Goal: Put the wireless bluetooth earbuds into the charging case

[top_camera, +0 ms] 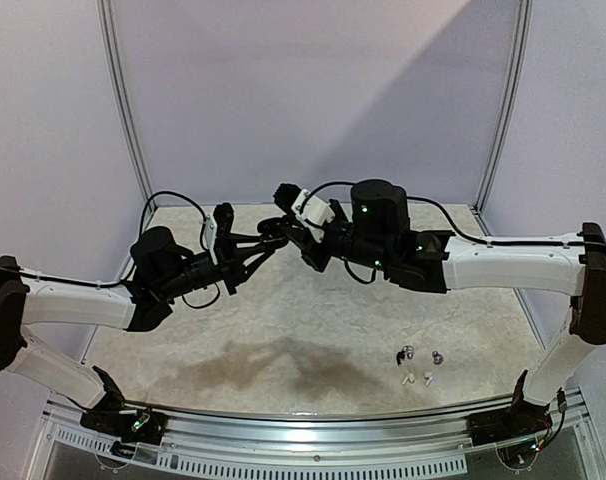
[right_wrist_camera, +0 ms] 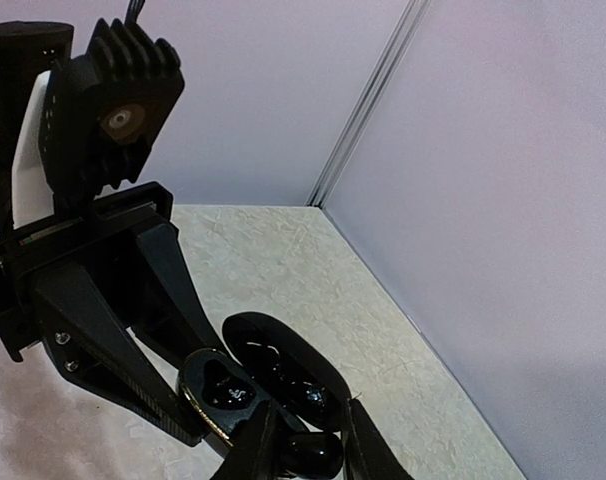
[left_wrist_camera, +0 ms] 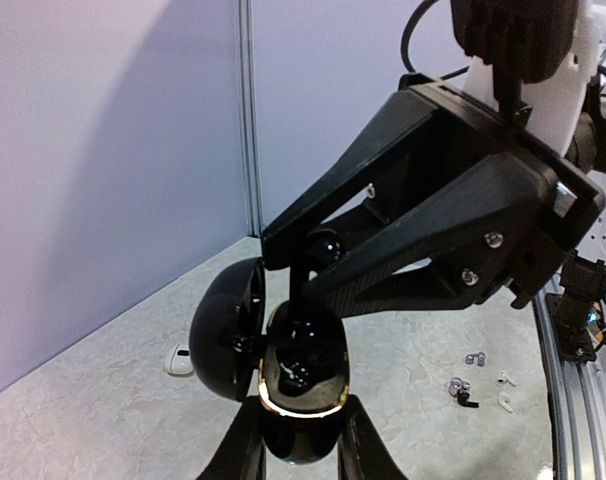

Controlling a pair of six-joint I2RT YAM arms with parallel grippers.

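The robot's right gripper should move back and down next to release the black earbud on the bare tabletop beside the tiny earbuds, since that spot lies below and back from the right gripper.
My left gripper (top_camera: 271, 241) (left_wrist_camera: 301, 412) is shut on an open black charging case with a gold rim (left_wrist_camera: 301, 385) (right_wrist_camera: 215, 392), held in the air over the far middle of the table. Its lid (left_wrist_camera: 226, 332) (right_wrist_camera: 283, 362) hangs open to the side. My right gripper (top_camera: 286, 229) (right_wrist_camera: 311, 420) is shut on a glossy black earbud (right_wrist_camera: 315, 457) (left_wrist_camera: 326, 247), right above the case's opening. The case's inside is dark and shiny; I cannot tell what sits in it. Several tiny earbuds lie on the table at the near right: a purplish pair (top_camera: 405, 353) (top_camera: 437, 357) and a white pair (top_camera: 407, 379) (top_camera: 427, 378).
A small white case (left_wrist_camera: 180, 360) lies on the table (top_camera: 313, 330) below the held case. Lilac walls close the table at the back and sides. A metal rail (top_camera: 313, 425) runs along the near edge between the arm bases.
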